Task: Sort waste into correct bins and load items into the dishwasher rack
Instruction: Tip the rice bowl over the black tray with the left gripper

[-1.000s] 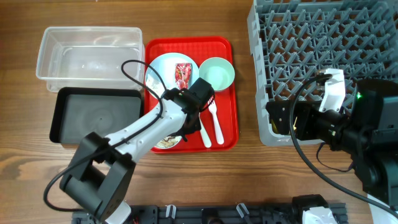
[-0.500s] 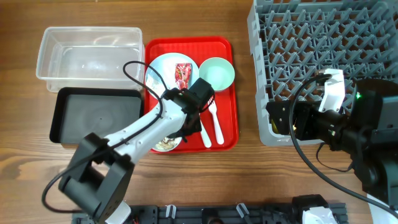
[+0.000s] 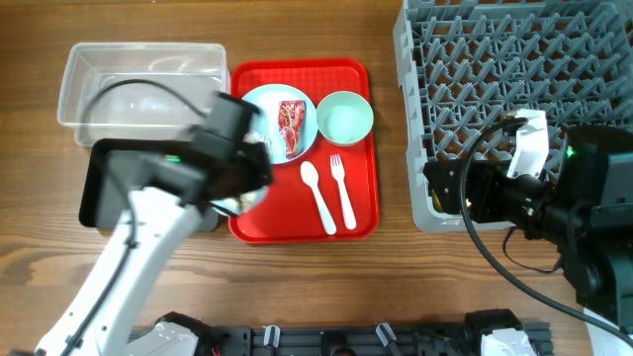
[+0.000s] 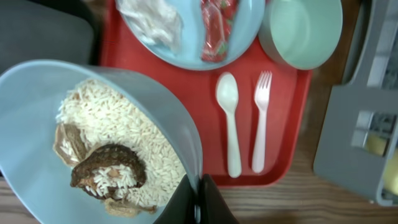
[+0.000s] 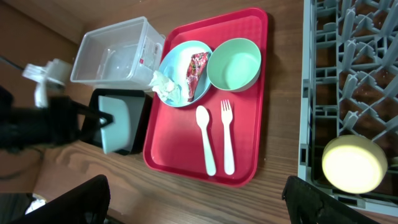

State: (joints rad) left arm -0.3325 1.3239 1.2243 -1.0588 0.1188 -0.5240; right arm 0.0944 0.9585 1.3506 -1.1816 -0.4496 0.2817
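Note:
The scraps will next be tipped into the black tray (image 3: 109, 188) by my left gripper, which, above the red tray's bare part (image 3: 281, 210), will then lower and release the bowl beside the spoon.
My left gripper (image 4: 199, 200) is shut on the rim of the small pale blue bowl (image 4: 31, 130), which holds rice and brown food scraps (image 4: 118, 134). In the right wrist view the bowl (image 5: 115, 127) hangs at the black tray's (image 3: 109, 188) right end, beside the red tray (image 3: 361, 213). On the pale blue plate (image 3: 269, 104) lie the red-and-white wrapper (image 3: 291, 127) and crumpled tissue (image 4: 152, 18). The green bowl (image 3: 344, 117), white spoon (image 3: 318, 193) and fork (image 3: 342, 188) rest on the red tray. My right gripper (image 5: 199, 208) stands open over the table by the rack (image 3: 514, 89). The yellow-green cup (image 5: 354, 163) sits in the rack.
The clear plastic tub (image 3: 138, 94) stands behind the black tray at the far left. The grey rack fills the back right, and my right arm (image 3: 554, 198) covers its front edge. My left arm (image 3: 148, 227) crosses the black tray.
My left gripper has lifted the blue bowl of rice off the red tray and swung it left to the black tray's edge. The right arm has stayed put.

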